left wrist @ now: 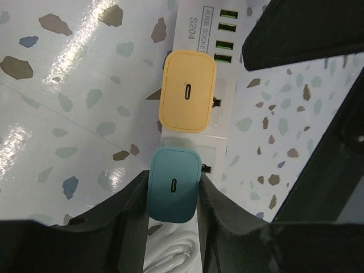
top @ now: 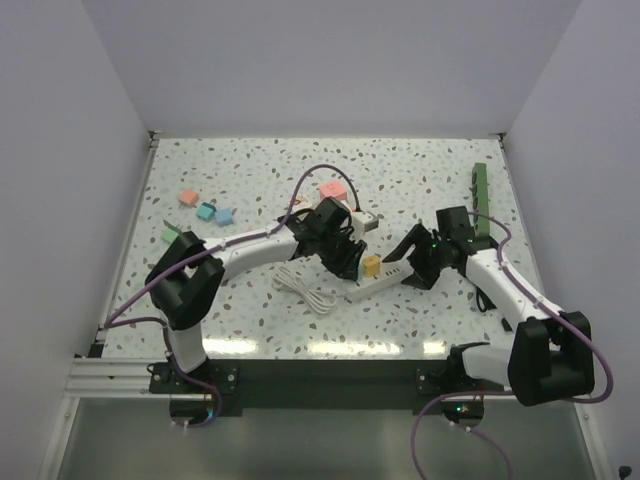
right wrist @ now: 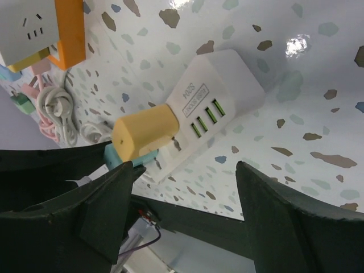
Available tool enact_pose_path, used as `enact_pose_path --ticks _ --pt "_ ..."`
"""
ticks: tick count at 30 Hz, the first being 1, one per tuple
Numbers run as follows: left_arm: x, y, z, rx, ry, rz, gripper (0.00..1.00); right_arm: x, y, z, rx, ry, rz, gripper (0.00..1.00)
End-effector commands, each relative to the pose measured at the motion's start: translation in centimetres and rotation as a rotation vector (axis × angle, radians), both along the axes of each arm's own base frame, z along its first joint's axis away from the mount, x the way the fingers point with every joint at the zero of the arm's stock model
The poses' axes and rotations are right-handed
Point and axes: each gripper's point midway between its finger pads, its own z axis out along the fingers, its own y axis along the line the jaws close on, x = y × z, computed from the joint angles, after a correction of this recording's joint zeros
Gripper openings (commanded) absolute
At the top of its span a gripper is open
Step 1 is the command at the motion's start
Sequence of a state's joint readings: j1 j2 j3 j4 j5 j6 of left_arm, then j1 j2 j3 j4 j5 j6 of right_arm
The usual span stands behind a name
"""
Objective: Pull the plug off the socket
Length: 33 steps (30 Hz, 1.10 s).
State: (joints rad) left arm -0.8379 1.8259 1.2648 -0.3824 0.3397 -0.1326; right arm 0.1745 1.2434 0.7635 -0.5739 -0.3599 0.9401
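I will lift my left gripper, carry the teal plug [left wrist: 173, 187] left in the top view and lower it onto bare tabletop amid the small coloured blocks.
A white power strip [top: 392, 277] lies at the table's middle, with a yellow plug [top: 371, 266] and a teal plug [left wrist: 173, 187] standing in it side by side. My left gripper [left wrist: 173, 179] is shut on the teal plug, one finger on each side; in the top view the left gripper [top: 350, 262] hides that plug. The yellow plug [left wrist: 189, 91] stands free just beyond it. My right gripper [right wrist: 182, 187] is open and empty, just short of the USB end of the strip [right wrist: 222, 96]; it also shows in the top view [top: 415, 272].
The strip's coiled white cable [top: 305, 285] lies to its left. A second white socket block [top: 362, 220] sits behind my left gripper. Small coloured blocks [top: 206, 211] and a pink one [top: 332, 189] lie at the back left. A green bar [top: 480, 200] lies at the right.
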Motion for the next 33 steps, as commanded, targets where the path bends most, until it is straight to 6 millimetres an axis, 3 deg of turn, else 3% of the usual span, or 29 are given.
enact_pose_path --ticks 1,5,8,16,24,28,31,33 --pt "1.6 -3.2 6.6 -0.273 0.088 0.106 0.0 0.7 -0.2 0.8 0.006 -0.048 -0.046 0.77" --pt "1.4 -4.0 8.3 -0.416 0.178 0.15 0.0 1.3 -0.9 0.8 -0.022 -0.079 -0.097 0.85" --pt "1.4 -4.2 8.5 -0.431 0.207 0.173 0.0 1.5 -1.8 0.3 -0.053 -0.083 -0.154 0.86" --pt "0.5 -4.6 9.2 -0.497 0.253 0.166 0.0 4.5 -4.0 2.3 -0.103 -0.241 -0.327 0.87" --pt "0.9 -5.0 12.2 -0.618 0.244 0.214 0.0 6.1 -3.0 -0.2 -0.085 -0.185 -0.324 0.8" --pt "2.0 -5.3 13.4 -0.694 0.218 0.263 0.0 6.3 -2.0 -0.6 -0.044 -0.193 -0.296 0.68" --pt "2.4 -5.7 13.8 -0.726 0.217 0.273 0.0 6.4 -1.2 -1.1 -0.026 -0.184 -0.27 0.53" --pt "2.7 -5.9 13.6 -0.724 0.22 0.282 0.0 6.6 -0.9 -1.3 -0.013 -0.187 -0.265 0.35"
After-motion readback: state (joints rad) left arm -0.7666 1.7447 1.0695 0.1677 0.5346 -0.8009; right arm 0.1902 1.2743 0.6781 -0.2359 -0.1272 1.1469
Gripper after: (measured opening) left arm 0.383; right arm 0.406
